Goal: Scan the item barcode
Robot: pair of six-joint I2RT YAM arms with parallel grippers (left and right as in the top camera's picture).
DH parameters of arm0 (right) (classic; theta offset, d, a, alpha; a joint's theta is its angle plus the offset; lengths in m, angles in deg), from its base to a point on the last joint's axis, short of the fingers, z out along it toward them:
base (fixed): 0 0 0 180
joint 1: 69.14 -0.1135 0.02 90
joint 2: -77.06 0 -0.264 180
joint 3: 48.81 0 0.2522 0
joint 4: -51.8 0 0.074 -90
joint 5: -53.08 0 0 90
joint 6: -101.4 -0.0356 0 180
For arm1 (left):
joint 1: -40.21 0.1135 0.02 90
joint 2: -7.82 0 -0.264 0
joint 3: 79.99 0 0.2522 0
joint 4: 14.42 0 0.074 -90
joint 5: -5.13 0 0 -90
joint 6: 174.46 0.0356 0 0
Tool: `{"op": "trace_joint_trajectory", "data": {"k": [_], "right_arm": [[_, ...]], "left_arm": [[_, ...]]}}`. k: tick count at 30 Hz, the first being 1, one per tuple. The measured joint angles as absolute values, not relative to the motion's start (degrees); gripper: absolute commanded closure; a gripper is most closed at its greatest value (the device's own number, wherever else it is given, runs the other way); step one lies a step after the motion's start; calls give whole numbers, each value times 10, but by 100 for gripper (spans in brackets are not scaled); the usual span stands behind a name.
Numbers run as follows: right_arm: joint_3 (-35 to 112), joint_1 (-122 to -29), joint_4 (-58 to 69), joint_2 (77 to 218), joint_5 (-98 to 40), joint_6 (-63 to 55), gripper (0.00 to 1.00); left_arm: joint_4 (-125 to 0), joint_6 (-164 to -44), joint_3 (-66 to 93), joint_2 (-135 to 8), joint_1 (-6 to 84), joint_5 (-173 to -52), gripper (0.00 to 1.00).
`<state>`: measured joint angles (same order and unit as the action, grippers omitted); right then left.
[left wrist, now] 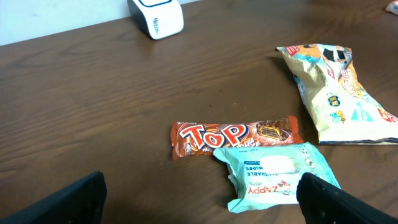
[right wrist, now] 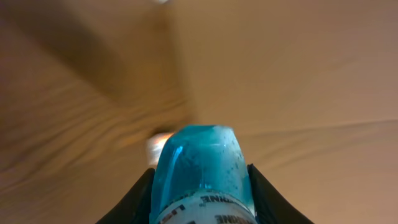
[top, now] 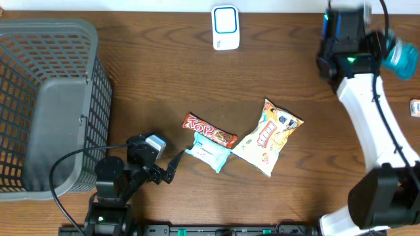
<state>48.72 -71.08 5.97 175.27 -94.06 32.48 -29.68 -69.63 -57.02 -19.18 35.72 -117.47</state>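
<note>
The right gripper moves back and down, to the right in the overhead view, beside the small item next. Empty table there leaves room for the bottle.
My right gripper (top: 384, 51) is lifted at the far right of the table, shut on a bottle of blue liquid (top: 401, 58). In the right wrist view the bottle (right wrist: 202, 165) fills the space between the two black fingers (right wrist: 138, 198), its white label with dark print at the bottom edge. The white barcode scanner (top: 225, 27) stands at the back centre, also in the left wrist view (left wrist: 155, 17). My left gripper (top: 167, 172) rests low and open just left of a teal wipes packet (top: 210, 153), nothing between its fingers (left wrist: 81, 199).
A red Top chocolate bar (left wrist: 236, 137) lies just behind the wipes packet (left wrist: 280, 174), and a yellow snack bag (top: 268, 136) to their right. A grey mesh basket (top: 46, 105) fills the left side. A small item (top: 415, 107) lies at the right edge.
</note>
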Motion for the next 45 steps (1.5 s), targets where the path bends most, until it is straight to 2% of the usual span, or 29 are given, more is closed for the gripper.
{"op": "trace_joint_trajectory", "data": {"k": [4,10,20,23,27,33,45], "right_arm": [[454,-624,49,1768,-817,235,93],[405,-504,91,1769,-698,183,90],[356,-387,144,1817,-672,166,85],[356,-370,147,1817,-674,153,71],[356,-367,149,1817,-672,132,44],[356,-368,153,1817,-674,115,25],[356,-369,177,1817,-742,101,13]], "left_arm": [[-296,-696,-570,-192,357,-1174,2],[-296,-696,-570,-192,357,-1175,2],[-296,-696,-570,-192,357,-1175,2],[-296,-696,-570,-192,357,-1175,2],[-296,-696,-570,-192,357,-1175,2],[-296,-696,-570,-192,357,-1175,2],[-296,-696,-570,-192,357,-1175,2]]}}
